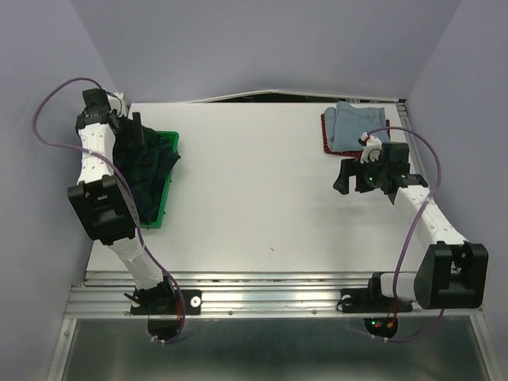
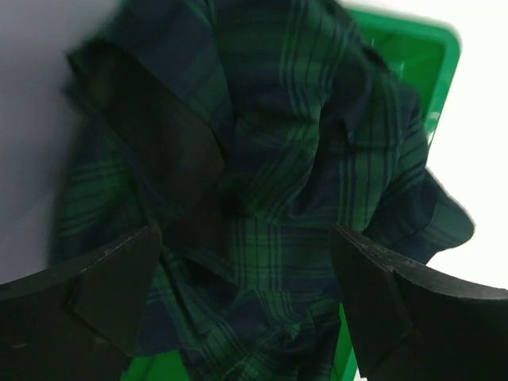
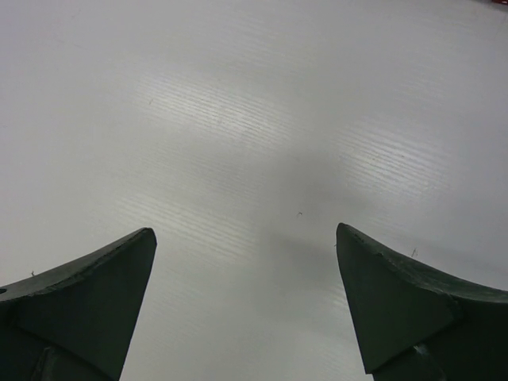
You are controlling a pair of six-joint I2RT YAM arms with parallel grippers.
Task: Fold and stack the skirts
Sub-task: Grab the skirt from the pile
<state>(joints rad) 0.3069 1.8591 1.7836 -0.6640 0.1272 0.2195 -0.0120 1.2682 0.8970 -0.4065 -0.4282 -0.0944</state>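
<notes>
I need to lower my left gripper next onto the bunched folds in the far half of the plaid skirt (image 1: 151, 163), because its wide-open fingers are still above that loose cloth.
The dark green-and-navy plaid skirt (image 1: 151, 163) lies bunched in the bright green tray (image 1: 159, 213) at the far left. In the left wrist view the plaid skirt (image 2: 270, 159) fills the frame in loose folds. My left gripper (image 2: 242, 246) hangs right over it with its jaws wide apart and cloth showing between the fingers; it sits at the skirt's far end in the top view (image 1: 127, 127). The folded light blue denim skirt (image 1: 359, 125) lies on the red dotted skirt (image 1: 327, 141) at the far right. My right gripper (image 1: 344, 178) is open and empty over bare table (image 3: 254, 159), just in front of that stack.
The green tray's rim (image 2: 413, 55) shows behind the plaid cloth. The white table (image 1: 254, 182) ends at a metal rail along the near edge. Grey walls close in on both sides and at the back.
</notes>
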